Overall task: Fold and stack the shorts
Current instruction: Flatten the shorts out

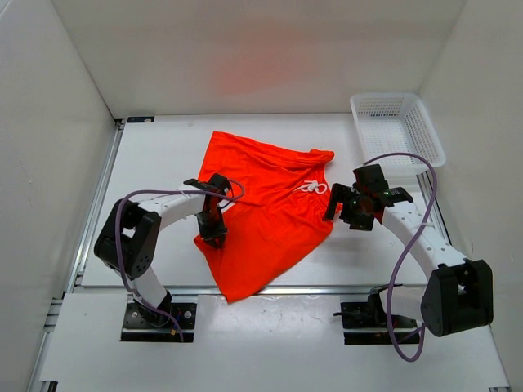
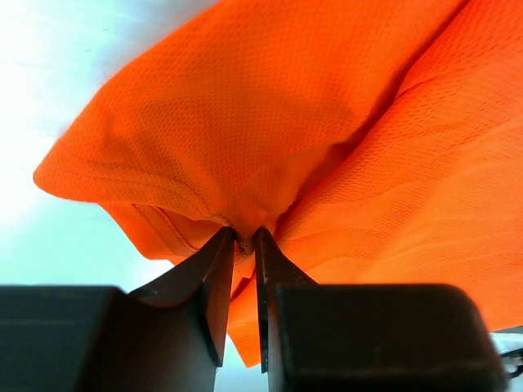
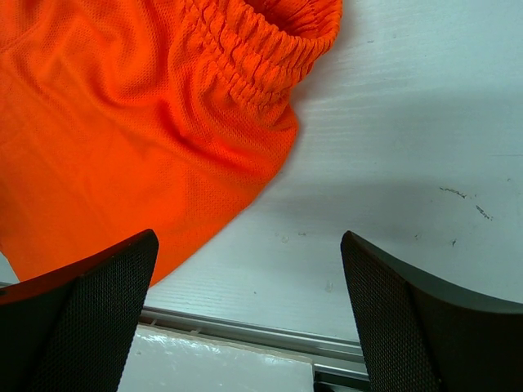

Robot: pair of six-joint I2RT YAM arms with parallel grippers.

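Observation:
My left gripper moves outward and to the left in the top view onto bare tabletop next and releases there, since the shorts point(image 1: 270, 204) overlap the metal bar.
The orange-red shorts point(image 1: 270, 204) lie spread on the table, with the white drawstring point(image 1: 312, 187) near their right side. My left gripper point(image 1: 212, 230) is shut on a pinch of the shorts' left hem, which shows bunched between its tips in the left wrist view point(image 2: 243, 243). The fabric point(image 2: 327, 147) rises from that pinch. My right gripper point(image 1: 347, 209) is open and empty just right of the shorts. In the right wrist view the gathered waistband point(image 3: 261, 49) lies up and left of the open gripper point(image 3: 249, 278), which is over bare table.
A white mesh basket point(image 1: 397, 126) stands at the back right corner. White walls enclose the table on the left, back and right. A metal rail point(image 3: 245, 331) runs along the table's near edge. A purple cable point(image 1: 413, 245) loops beside the right arm.

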